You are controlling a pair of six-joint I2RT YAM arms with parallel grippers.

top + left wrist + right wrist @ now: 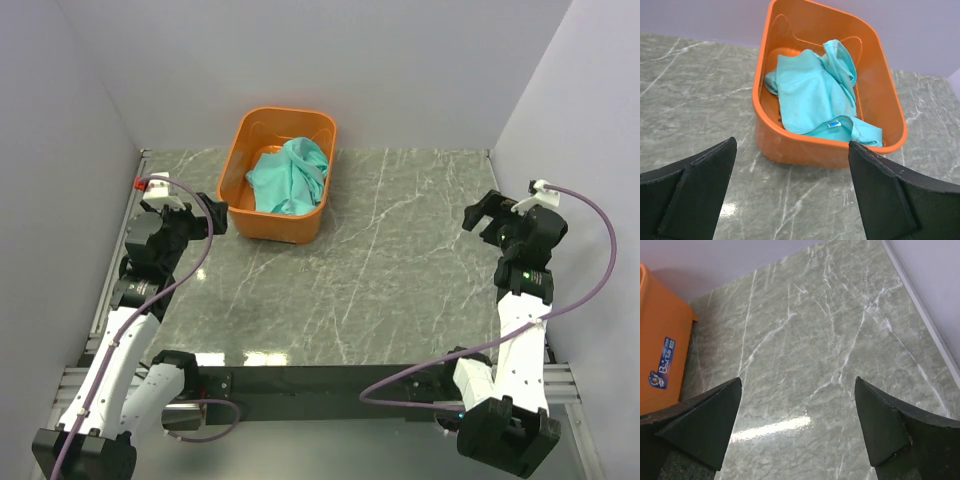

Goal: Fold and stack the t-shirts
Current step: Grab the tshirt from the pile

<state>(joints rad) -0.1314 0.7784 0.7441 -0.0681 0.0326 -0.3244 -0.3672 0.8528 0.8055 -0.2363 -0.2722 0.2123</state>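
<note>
My left gripper should next move outward and to the right in the top view, then down onto the t-shirt's bunched far fold [304, 153] [840, 59], because it sticks up.
A teal t-shirt [288, 176] lies crumpled inside the orange basket [243, 160] at the back left of the table; in the left wrist view the t-shirt [812, 92] shows a small label near the basket's [805, 147] front rim. My left gripper [214, 213] hovers just left of the basket, open, nothing between its fingers [705, 190]; in its own view the left gripper [791, 145] faces the basket's front wall. My right gripper [483, 213] hangs open over the right side of the table, far from the basket. In its wrist view the right gripper [798, 382] frames mostly bare marble.
The grey marble tabletop [400, 260] spreads between the arms. White walls close in the back and both sides. The basket's side with a blue sticker [662, 370] shows at the left of the right wrist view. Purple cables trail from both wrists.
</note>
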